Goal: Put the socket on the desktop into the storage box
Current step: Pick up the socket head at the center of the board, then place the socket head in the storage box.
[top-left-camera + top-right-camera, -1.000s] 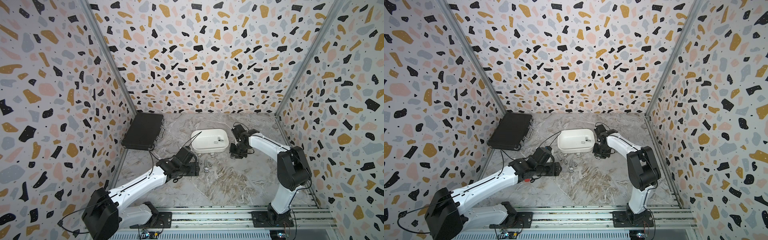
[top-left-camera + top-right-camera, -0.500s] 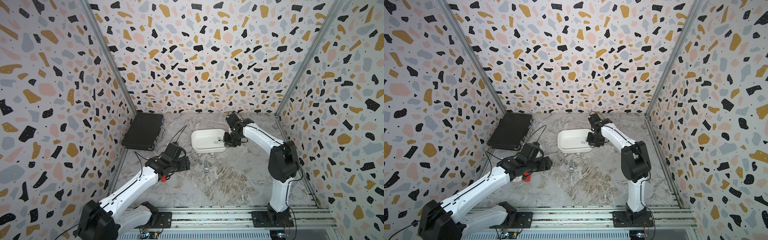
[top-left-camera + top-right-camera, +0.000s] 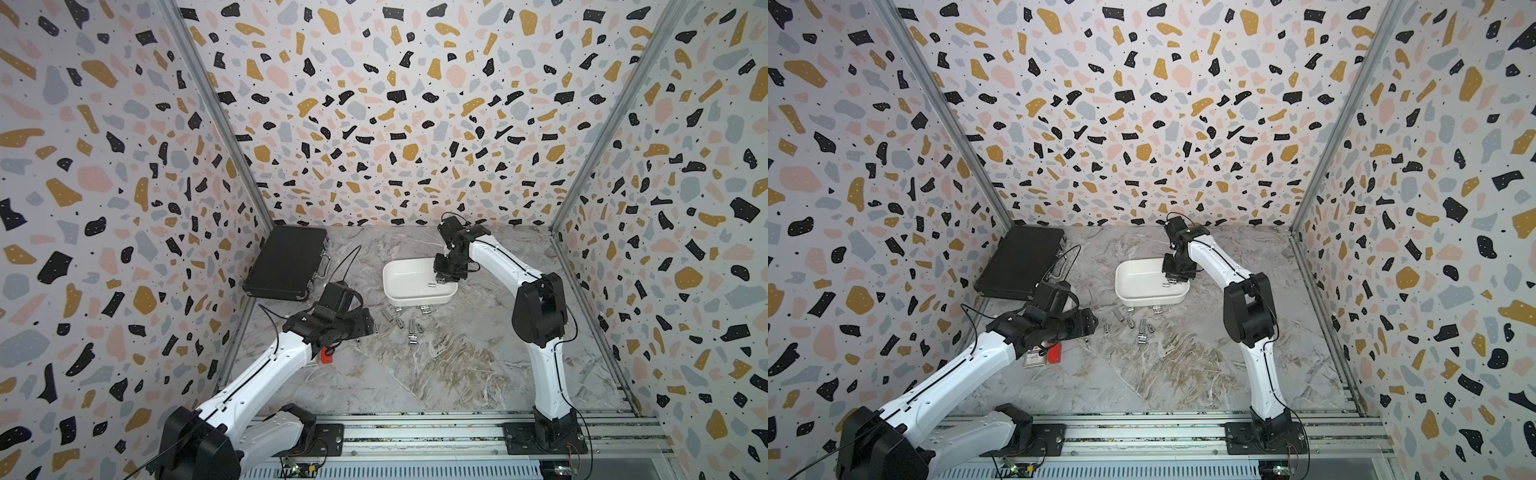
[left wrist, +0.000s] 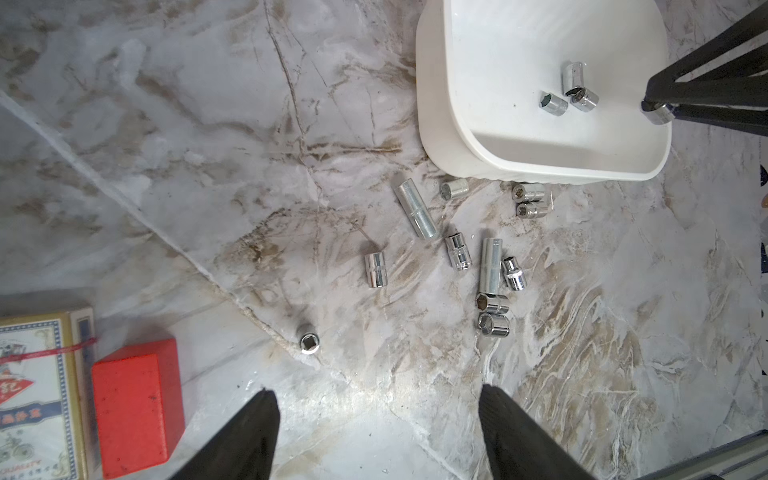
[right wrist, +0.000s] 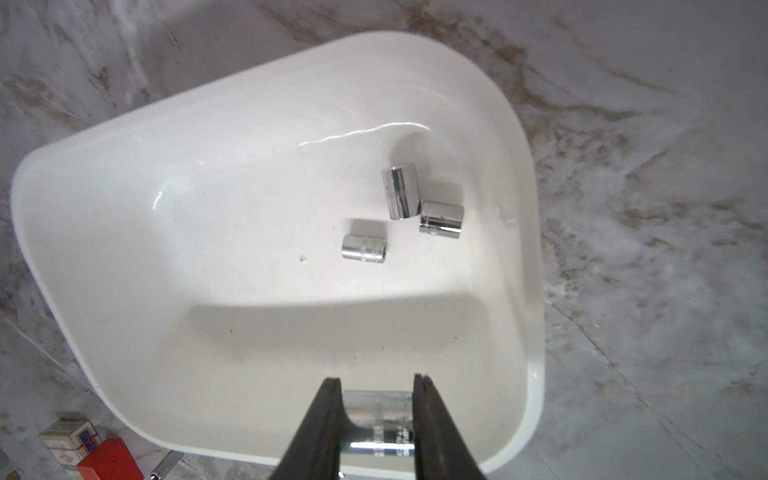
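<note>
I should move my right gripper over and down next toward the middle of the box's bottom, which is below it, and let go of the socket there, because it hangs close to the box's end rim.
The white storage box (image 3: 399, 268) (image 3: 1133, 276) stands at mid-back of the marble desktop (image 3: 436, 374). My right gripper (image 5: 376, 384) (image 3: 445, 277) hangs over the box's right end, shut on a chrome socket (image 5: 378, 415) held crosswise between its fingers. Three more sockets (image 5: 401, 195) lie on the box floor. Several sockets (image 4: 417, 212) (image 3: 409, 328) lie scattered on the desktop just in front of the box. My left gripper (image 4: 376, 392) (image 3: 368, 326) is open above bare desktop, left of that scatter, with a single upright socket (image 4: 309, 343) just ahead of it.
A closed black case (image 3: 286, 262) lies at the back left by the wall. A red block (image 4: 137, 403) and a card box (image 4: 37, 395) sit under my left wrist. Terrazzo walls close three sides, and a metal rail (image 3: 415, 436) runs along the front.
My right gripper has moved from the desktop beside the box's right side to above the box, socket still held. My left arm has drawn back a little to the left, staying open.
</note>
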`<state>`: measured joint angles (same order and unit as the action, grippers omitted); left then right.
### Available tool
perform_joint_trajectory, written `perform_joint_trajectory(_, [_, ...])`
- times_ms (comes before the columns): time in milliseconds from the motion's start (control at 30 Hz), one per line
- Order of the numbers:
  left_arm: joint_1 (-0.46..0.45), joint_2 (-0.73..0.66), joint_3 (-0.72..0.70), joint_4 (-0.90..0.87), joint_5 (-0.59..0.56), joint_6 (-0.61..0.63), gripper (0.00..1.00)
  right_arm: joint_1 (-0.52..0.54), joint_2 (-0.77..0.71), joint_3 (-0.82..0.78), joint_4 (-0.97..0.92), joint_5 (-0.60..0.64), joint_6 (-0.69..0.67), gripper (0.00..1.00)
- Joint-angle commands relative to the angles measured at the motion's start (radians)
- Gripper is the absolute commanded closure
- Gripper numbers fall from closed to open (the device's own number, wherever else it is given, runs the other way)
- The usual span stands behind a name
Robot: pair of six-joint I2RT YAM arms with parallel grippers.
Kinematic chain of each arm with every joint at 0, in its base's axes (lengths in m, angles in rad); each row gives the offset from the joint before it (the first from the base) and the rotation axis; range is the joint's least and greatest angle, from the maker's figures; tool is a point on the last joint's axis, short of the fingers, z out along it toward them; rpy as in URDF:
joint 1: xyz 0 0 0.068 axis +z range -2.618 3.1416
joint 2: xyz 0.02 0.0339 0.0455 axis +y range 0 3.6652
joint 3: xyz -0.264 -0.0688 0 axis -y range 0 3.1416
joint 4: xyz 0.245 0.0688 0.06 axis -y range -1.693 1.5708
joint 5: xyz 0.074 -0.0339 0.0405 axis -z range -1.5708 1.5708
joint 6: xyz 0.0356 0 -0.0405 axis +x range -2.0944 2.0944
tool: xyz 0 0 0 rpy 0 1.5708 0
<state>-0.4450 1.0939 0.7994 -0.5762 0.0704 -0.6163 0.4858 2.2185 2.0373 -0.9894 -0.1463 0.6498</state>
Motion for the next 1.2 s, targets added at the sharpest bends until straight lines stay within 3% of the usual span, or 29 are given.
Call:
perform_joint_trajectory(0, [0.010, -0.018, 0.002, -0.002, 0.013, 0.013, 0.20, 0.010, 0.022, 0.088, -0.064, -0.015, -0.007, 0.78])
perform_joint_trajectory(333, [0.018, -0.034, -0.021, -0.001, 0.021, 0.002, 0.21, 0.016, 0.164, 0.296, -0.110, -0.051, 0.005, 0.78])
perform_joint_trajectory(800, [0.021, -0.048, -0.054, 0.000, 0.032, -0.013, 0.21, 0.017, 0.248, 0.369, -0.111, -0.073, 0.017, 0.77])
perform_joint_trajectory(1167, [0.020, -0.052, -0.054, -0.003, 0.035, -0.016, 0.21, 0.020, 0.238, 0.372, -0.112, -0.075, 0.007, 0.60])
